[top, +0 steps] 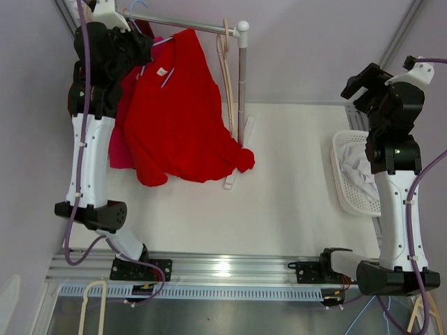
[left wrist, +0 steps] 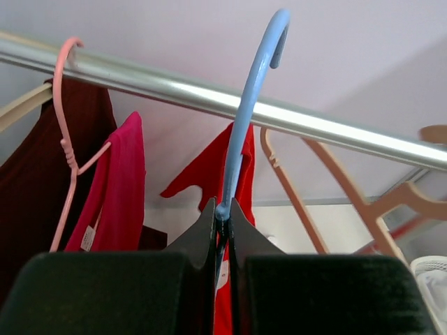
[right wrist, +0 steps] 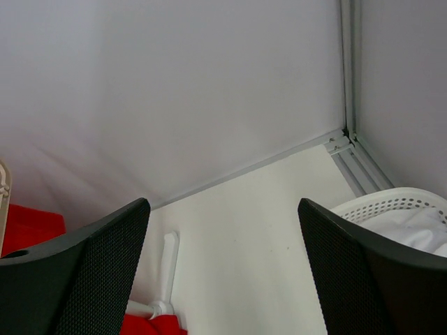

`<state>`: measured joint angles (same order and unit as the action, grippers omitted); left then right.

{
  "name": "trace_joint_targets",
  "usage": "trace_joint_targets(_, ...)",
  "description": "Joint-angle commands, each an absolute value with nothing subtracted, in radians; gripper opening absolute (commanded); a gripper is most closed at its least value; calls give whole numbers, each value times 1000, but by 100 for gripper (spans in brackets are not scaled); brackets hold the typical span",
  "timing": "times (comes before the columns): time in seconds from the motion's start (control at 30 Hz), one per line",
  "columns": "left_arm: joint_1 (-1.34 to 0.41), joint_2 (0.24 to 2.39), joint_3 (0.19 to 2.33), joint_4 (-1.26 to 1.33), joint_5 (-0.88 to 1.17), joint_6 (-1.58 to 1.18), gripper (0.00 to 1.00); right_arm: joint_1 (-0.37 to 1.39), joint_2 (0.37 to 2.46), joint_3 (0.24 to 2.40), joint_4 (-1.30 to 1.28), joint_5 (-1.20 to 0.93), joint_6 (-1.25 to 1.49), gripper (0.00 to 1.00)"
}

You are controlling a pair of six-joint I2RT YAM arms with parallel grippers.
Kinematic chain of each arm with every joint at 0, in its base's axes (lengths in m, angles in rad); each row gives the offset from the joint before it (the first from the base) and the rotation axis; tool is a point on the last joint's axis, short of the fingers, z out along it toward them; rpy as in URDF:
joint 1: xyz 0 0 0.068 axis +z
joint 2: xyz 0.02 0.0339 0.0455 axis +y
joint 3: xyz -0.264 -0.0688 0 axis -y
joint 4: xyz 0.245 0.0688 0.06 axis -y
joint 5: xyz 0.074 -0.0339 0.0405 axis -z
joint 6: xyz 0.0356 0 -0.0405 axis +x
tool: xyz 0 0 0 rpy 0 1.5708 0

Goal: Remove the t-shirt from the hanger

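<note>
My right gripper swings back and across next, turning toward the shirt, onto the t-shirt's near sleeve, which hangs free while my left gripper holds the hanger.
The red t-shirt (top: 181, 118) hangs on a blue hanger (left wrist: 246, 118) at the rack's left end, its lower hem bunched on the table by the rack foot. My left gripper (left wrist: 223, 206) is shut on the neck of the blue hanger just below its hook; the hook crosses the metal rail (left wrist: 314, 122) and its tip rises above it. In the top view the left gripper (top: 138, 38) is up at the rail beside the shirt's collar. My right gripper (right wrist: 223, 265) is open and empty, and in the top view it (top: 357, 82) is held high at the right, far from the shirt.
A pink hanger (left wrist: 64, 139) with a pink garment (left wrist: 119, 181) and a dark maroon garment (left wrist: 31, 181) hang left of the blue hanger. Bare beige hangers (left wrist: 297, 192) hang to its right. A white basket (top: 347, 174) holding white cloth sits at the table's right edge.
</note>
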<state>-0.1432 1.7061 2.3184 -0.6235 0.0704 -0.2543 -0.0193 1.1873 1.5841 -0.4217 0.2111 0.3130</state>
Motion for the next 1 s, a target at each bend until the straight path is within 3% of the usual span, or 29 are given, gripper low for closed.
trace_joint_targets(0.0,-176,1622,2316,-558,5,-262,1,-3,1163,1606,-422,180,288,92)
trace_joint_targets(0.17,-296,1609,2327,-620,-356,-239,1,95,1141,1589,-417,-44,238,87)
trace_joint_targets(0.33,-365,1598,2318,-745,-552,-354,1,300,1101,1539,-390,-32,177,88)
trace_joint_targets(0.5,-446,1582,2284,-807,-782,-385,1,645,1100,1508,-399,44,118,88)
trace_joint_targets(0.63,-512,1582,2275,-865,-917,-406,1,871,1103,1471,-385,87,126,88)
trace_joint_targets(0.97,-561,1577,2258,-1020,-1005,-518,1,1281,1172,1339,-185,238,66,89)
